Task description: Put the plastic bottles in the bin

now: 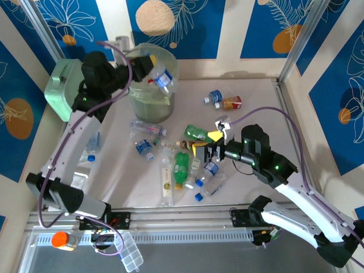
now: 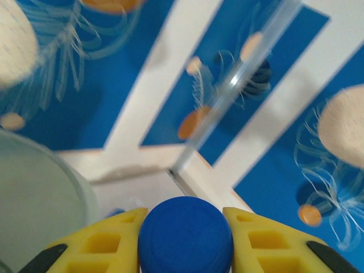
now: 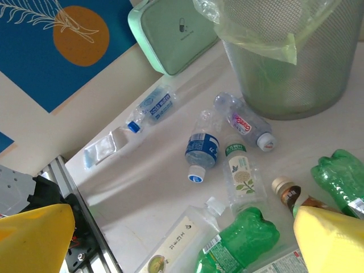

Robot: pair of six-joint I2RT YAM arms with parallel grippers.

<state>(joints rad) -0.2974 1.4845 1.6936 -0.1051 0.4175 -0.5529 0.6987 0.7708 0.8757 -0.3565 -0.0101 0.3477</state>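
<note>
My left gripper is higher than the bin's rim but not yet over its opening [image 1: 145, 85], so I should swing it over that opening, tilt its fingers downward and let go of the clear bottle.
The bin [image 1: 152, 96], a round grey-green basket with a pale-green liner, stands at the back left. My left gripper [image 1: 150, 67] is higher than its rim but not yet over its mouth, shut on a clear bottle [image 1: 162, 77] with a blue label. In the left wrist view the blue cap [image 2: 185, 236] sits squeezed between the yellow fingers [image 2: 114, 242]. My right gripper [image 1: 207, 143] hangs open above a heap of plastic bottles mid-table, touching none of them. Beneath it lie a green bottle [image 3: 239, 244], a square clear bottle [image 3: 170, 247] and a blue-labelled one [image 3: 202, 151]. The bin [image 3: 296, 62] also stands at the upper right of the right wrist view.
A mint-green box [image 1: 62, 91] stands left of the bin. One more bottle lies far right of it, next to a red-labelled one [image 1: 232, 103]. One bottle [image 1: 92, 145] lies beside the left arm. A metal frame post [image 1: 296, 57] edges the right side.
</note>
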